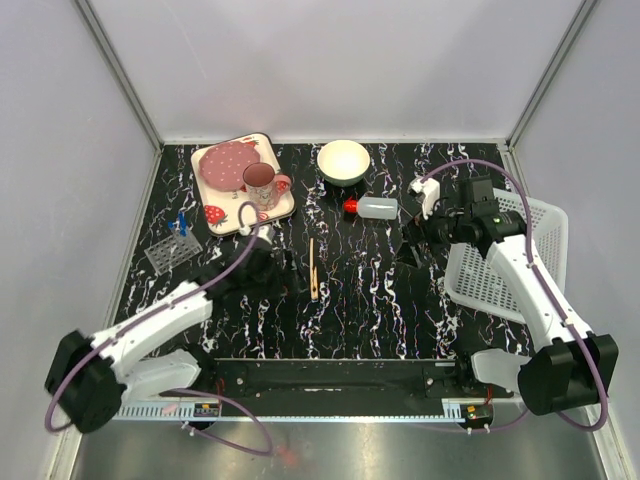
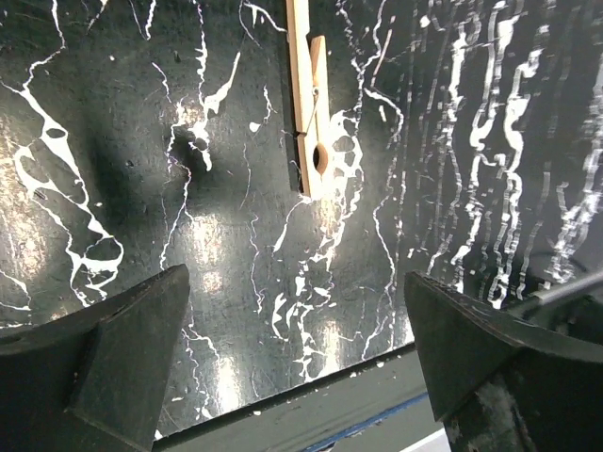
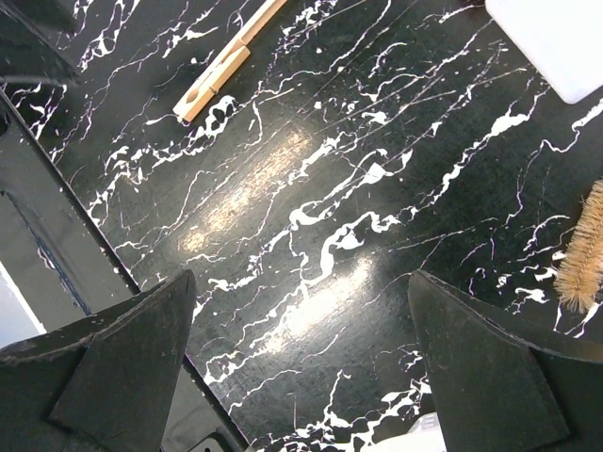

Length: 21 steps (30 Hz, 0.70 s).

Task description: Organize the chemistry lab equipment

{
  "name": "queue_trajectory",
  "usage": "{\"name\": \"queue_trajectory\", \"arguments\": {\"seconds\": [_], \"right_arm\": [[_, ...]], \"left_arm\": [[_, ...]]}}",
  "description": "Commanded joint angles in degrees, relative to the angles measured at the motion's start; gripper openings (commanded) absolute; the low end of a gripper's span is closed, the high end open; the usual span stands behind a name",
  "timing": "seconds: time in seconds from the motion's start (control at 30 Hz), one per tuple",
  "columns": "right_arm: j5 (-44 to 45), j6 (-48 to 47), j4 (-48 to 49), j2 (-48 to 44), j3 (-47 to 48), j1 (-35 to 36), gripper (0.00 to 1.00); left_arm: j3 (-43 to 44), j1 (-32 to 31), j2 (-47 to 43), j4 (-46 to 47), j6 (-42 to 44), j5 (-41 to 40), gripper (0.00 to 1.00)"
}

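I will move my left gripper toward the thin wooden stick and lower it over the stick's clip end point(image 1: 315, 285) point(image 2: 316, 132), because that wider end lies clear on the tabletop.
The thin wooden stick point(image 1: 313, 268) lies mid-table; it also shows in the left wrist view point(image 2: 309, 104) and the right wrist view point(image 3: 221, 66). The translucent bottle with red cap point(image 1: 375, 208) lies on its side in front of the white bowl. The clear grid rack point(image 1: 170, 250) holds blue-capped tubes point(image 1: 180, 224) at the left. Brush bristles point(image 3: 579, 250) show at the right wrist view's edge. My left gripper point(image 1: 278, 268) point(image 2: 297, 358) is open and empty, just left of the stick. My right gripper point(image 1: 408, 250) point(image 3: 301, 358) is open and empty, right of the bottle. The tiny clear cup is out of view.
The strawberry-print tray point(image 1: 222, 215) with the pink mug point(image 1: 262, 185) stands at the back left. The white bowl point(image 1: 343, 161) is at the back middle. A white mesh basket point(image 1: 500, 270) sits at the right under my right arm. The table's near edge point(image 2: 311, 400) is close.
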Motion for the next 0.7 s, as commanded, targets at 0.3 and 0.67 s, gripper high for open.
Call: {"name": "queue_trajectory", "arguments": {"seconds": [0.3,0.67], "right_arm": [[-3.3,1.1,0.5,0.4,-0.1,-2.9,1.00],[-4.3,1.0,1.6,1.0,-0.8,-3.1,1.00]], "left_arm": [[22.5,-11.5,28.2,-8.9,-5.3,-17.1,0.99],[31.1,-12.5,41.5,-10.0,-3.5,-19.9,0.99]]}}
